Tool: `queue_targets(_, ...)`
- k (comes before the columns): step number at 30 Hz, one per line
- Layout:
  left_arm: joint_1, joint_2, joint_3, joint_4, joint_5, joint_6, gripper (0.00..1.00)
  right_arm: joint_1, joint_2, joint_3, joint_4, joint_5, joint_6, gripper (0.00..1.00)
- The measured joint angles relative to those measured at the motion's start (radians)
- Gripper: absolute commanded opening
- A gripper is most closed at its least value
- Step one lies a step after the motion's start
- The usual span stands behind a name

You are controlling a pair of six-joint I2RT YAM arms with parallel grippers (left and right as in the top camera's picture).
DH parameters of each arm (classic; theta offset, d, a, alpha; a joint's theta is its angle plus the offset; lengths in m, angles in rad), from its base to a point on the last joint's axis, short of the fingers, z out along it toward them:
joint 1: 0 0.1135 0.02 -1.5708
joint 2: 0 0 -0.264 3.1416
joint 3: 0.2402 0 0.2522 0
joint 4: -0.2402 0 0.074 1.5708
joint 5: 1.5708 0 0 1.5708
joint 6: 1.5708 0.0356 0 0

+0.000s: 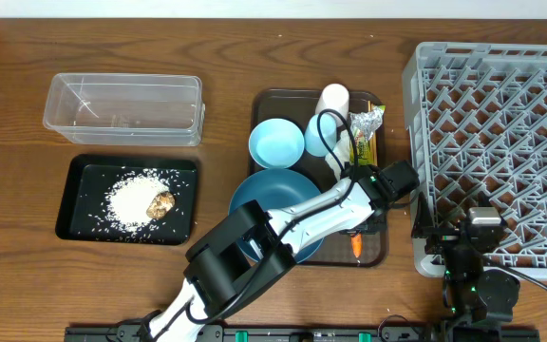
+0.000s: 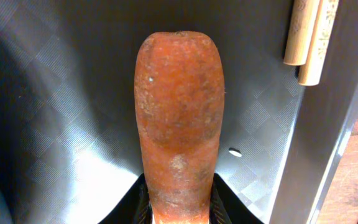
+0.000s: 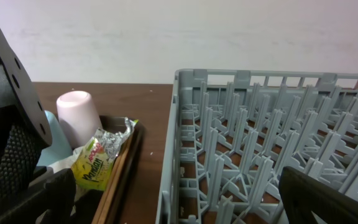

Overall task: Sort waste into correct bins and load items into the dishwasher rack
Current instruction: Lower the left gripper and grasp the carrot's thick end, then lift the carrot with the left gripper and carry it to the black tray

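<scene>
Next, my left gripper will rise, swing left in the overhead view and lower to release the carrot on the black tray [image 1: 84,204] beside the rice [image 1: 136,198], among food scraps.
An orange carrot [image 2: 179,118] lies on the dark brown serving tray [image 2: 73,93], and my left gripper [image 2: 179,202] is shut on its near end, black fingers [image 2: 232,202] pressed to both sides. From overhead, only the carrot's tip [image 1: 356,245] shows below the left gripper [image 1: 359,226] at the tray's front right. Two wooden chopsticks [image 2: 309,37] lie beside it. My right gripper [image 1: 482,228] stands open over the front left corner of the grey dishwasher rack [image 1: 501,123], empty. The black tray [image 1: 84,204] holds rice [image 1: 136,198] and a brown lump [image 1: 161,204]. The clear tub [image 1: 123,109] stands behind it.
On the serving tray [image 1: 373,252] sit a dark-blue plate [image 1: 269,195], a light-blue bowl [image 1: 275,142], a light-blue cup [image 1: 317,135], a white cup [image 1: 333,98] and a green-yellow wrapper [image 1: 366,131]. The right wrist view shows the wrapper [image 3: 98,163], the white cup [image 3: 78,117] and the rack wall [image 3: 174,155].
</scene>
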Motion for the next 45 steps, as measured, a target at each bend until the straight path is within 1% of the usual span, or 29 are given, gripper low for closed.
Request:
queue_targets(6,-0.006,-0.029,0.0,-0.003,0.0,0.009,0.2,0.0,0.0,0.0,0.0,0.0,0.0,0.99)
queue_targets(14,-0.017,-0.198,0.007,-0.008,0.002,0.026,0.2,0.0,0.0,0.0,0.0,0.0,0.0,0.99)
queue_targets(22,0.055,-0.292,0.014,-0.074,0.003,0.066,0.2,0.0,0.0,0.0,0.0,0.0,0.0,0.99)
queue_targets(28,0.174,-0.355,0.014,-0.16,-0.004,0.094,0.2,0.0,0.0,0.0,0.0,0.0,0.0,0.99)
queue_targets(33,0.311,-0.389,0.014,-0.264,-0.029,0.106,0.2,0.0,0.0,0.0,0.0,0.0,0.0,0.99)
queue_targets(40,0.547,-0.392,0.014,-0.372,-0.042,0.178,0.2,0.0,0.0,0.0,0.0,0.0,0.0,0.99)
queue_targets(45,0.747,-0.392,0.014,-0.431,-0.057,0.203,0.2,0.0,0.0,0.0,0.0,0.0,0.0,0.99)
